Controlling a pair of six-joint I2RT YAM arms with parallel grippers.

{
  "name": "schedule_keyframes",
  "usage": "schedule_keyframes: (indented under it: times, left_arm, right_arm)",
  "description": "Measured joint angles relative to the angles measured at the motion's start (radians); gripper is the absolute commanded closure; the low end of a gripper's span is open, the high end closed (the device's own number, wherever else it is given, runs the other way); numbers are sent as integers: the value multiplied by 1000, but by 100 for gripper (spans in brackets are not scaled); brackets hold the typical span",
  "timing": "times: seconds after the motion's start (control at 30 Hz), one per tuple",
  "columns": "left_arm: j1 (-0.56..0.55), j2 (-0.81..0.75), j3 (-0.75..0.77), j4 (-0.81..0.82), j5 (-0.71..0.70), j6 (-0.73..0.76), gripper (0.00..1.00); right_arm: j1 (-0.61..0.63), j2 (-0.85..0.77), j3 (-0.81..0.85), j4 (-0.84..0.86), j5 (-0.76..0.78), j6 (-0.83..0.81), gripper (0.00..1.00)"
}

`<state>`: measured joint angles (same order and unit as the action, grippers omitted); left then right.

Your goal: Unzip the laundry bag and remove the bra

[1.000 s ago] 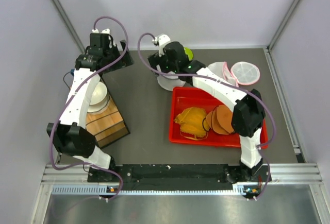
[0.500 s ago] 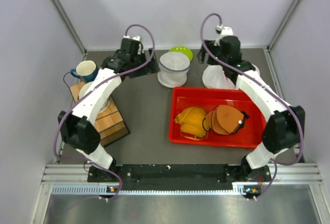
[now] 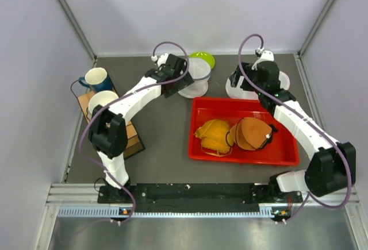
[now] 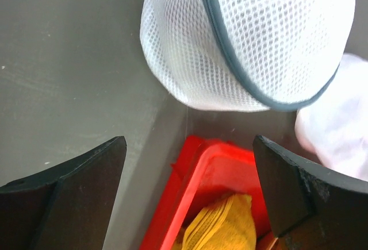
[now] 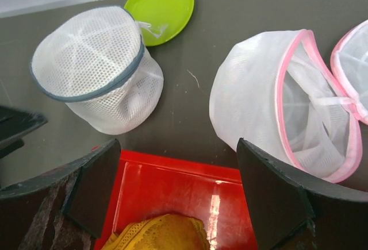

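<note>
My left gripper should next move outward and to the right in the top view, onto the grey rim's near edge (image 3: 201,80) (image 4: 243,79), because that white bag stands closed.
A white mesh laundry bag with a grey zip rim (image 3: 194,76) stands closed at the back centre; it also shows in the left wrist view (image 4: 253,37) and the right wrist view (image 5: 98,69). A pink-rimmed mesh bag (image 5: 259,100) lies open to its right, lid (image 5: 353,72) flipped aside. A yellow bra (image 3: 214,135) and a brown bra (image 3: 250,132) lie in the red tray (image 3: 192,146). My left gripper (image 3: 178,83) is open and empty just left of the grey-rimmed bag. My right gripper (image 3: 248,83) is open and empty above the pink-rimmed bag.
A green plate (image 3: 202,58) lies behind the grey-rimmed bag. A blue mug (image 3: 98,80) and a white bowl (image 3: 103,100) are at the left, the bowl on a wooden box (image 3: 123,138). The red tray's back rim (image 5: 172,169) runs just under my right gripper.
My left gripper has moved right, up to the grey-rimmed bag. My right gripper has swung from that bag across to the pink-rimmed bag. Both stay open.
</note>
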<state>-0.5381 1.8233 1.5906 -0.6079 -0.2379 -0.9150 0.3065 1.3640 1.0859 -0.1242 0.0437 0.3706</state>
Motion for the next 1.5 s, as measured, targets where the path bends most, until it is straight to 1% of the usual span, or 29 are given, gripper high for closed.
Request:
schedule_keyframes:
  times: [0.23,0.37,0.6,0.77,0.83,0.97,1.1,1.13,1.2,1.23,1.27,1.33,1.37,1.4,1.43,1.5]
  left_arm:
    - [-24,121,101,24,-105,-110,6]
    - [-47,138,113,32,-156,-145,6]
    - [-63,137,98,74,-193,-180,7]
    - [-63,77,30,84,-230,-187,4]
    - [-62,63,26,87,-251,-186,3]
    - [-60,72,56,89,-262,-190,3]
    - [-60,159,164,89,-264,-196,4]
    - [-60,193,203,89,-262,-196,7]
    - [-60,257,265,85,-256,-196,17]
    - [-60,283,282,85,-251,-197,45]
    - [-60,303,288,84,-248,-195,60]
    - [-60,326,289,80,-240,-191,92]
    - [-60,331,289,78,-233,-183,100]
    - [-60,332,289,77,-229,-177,100]
    - [-60,328,289,85,-223,-161,100]
    - [-60,306,288,97,-212,-106,100]
  right_arm:
    - [0,-130,-58,28,8,0,17]
    - [0,-165,-80,27,4,-2,17]
    - [0,-169,-98,22,-8,-2,17]
    - [0,-169,-99,28,-18,1,17]
    - [0,-169,-103,34,-24,7,17]
    - [0,-156,-105,36,-55,24,17]
    - [0,-151,-111,43,-89,43,18]
    - [0,-150,-111,43,-96,47,18]
    - [0,-150,-111,44,-104,51,18]
    - [0,-150,-111,44,-107,51,19]
    - [0,-150,-111,44,-113,52,20]
    - [0,-150,-112,44,-124,51,21]
    - [0,-150,-112,45,-130,51,21]
    - [0,-150,-112,45,-136,50,21]
    - [0,-150,-112,46,-144,49,17]
    - [0,-149,-111,45,-162,46,6]
